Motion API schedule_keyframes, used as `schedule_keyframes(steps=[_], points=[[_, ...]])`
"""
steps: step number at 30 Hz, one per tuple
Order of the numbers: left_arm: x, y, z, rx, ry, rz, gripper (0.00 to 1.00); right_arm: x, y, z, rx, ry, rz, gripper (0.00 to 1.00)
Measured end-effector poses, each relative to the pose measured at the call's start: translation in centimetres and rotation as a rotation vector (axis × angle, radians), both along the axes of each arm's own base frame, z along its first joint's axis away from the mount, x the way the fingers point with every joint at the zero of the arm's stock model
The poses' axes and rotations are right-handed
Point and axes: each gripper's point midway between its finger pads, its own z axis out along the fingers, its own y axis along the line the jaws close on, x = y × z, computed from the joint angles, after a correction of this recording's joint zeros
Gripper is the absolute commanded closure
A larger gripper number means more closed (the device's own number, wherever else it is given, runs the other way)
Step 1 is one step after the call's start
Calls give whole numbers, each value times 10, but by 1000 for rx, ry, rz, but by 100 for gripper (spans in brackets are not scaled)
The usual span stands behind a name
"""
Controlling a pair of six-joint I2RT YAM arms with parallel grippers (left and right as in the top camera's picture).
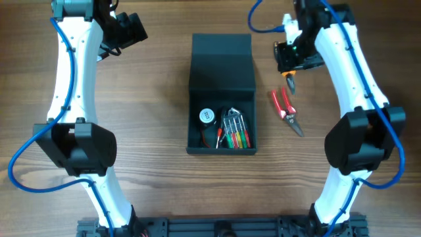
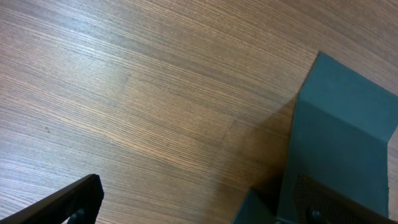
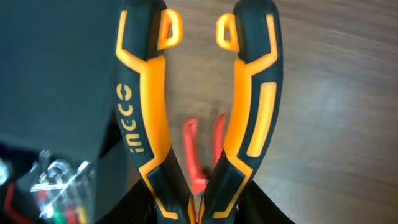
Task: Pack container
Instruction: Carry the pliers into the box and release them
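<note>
I need to bring the pliers back toward the container [image 1: 222,62] with my right gripper next, down over its white round item and screwdriver case [image 1: 220,125], and release them, as the lid lies open.
The container [image 1: 222,62] is a dark teal-grey box in the middle of the table, with its lid lying open toward the back. It holds a white round item [image 1: 207,116], a clear case of screwdrivers [image 1: 235,128] and a small red item. My right gripper [image 1: 294,60] is shut on black-and-orange pliers [image 3: 149,106] and holds them above the table to the right of the lid. Red-handled pliers [image 1: 284,108] lie on the table below them and show between the handles in the right wrist view [image 3: 198,155]. My left gripper [image 1: 125,29] is open and empty at the far left.
The left wrist view shows bare wood, my left gripper [image 2: 196,208] and the container's lid [image 2: 342,118] at the right. The right wrist view shows my right gripper [image 3: 196,210], the container [image 3: 50,74] at the left and the screwdriver case [image 3: 62,186].
</note>
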Motion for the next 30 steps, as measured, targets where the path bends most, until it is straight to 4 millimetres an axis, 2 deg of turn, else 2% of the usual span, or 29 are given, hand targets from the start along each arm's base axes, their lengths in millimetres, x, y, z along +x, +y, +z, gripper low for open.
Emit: schedule_keyframes(steps=[4, 5, 7, 9, 22, 25, 30], points=[[0, 0, 0, 0, 0, 0, 0, -25, 40, 10, -6, 29, 104, 94], [0, 0, 0, 0, 0, 0, 0, -36, 56, 13, -6, 43, 148, 94], [0, 0, 0, 0, -1, 0, 0, -46, 68, 15, -7, 61, 183, 94], [0, 0, 0, 0, 0, 0, 0, -59, 91, 15, 3, 81, 231, 95], [0, 0, 0, 0, -1, 0, 0, -114, 175, 15, 30, 118, 373, 95], [0, 0, 0, 0, 0, 0, 0, -124, 184, 2, 26, 133, 383, 95], [0, 0, 0, 0, 0, 0, 0, -143, 176, -46, -1, 215, 347, 95]])
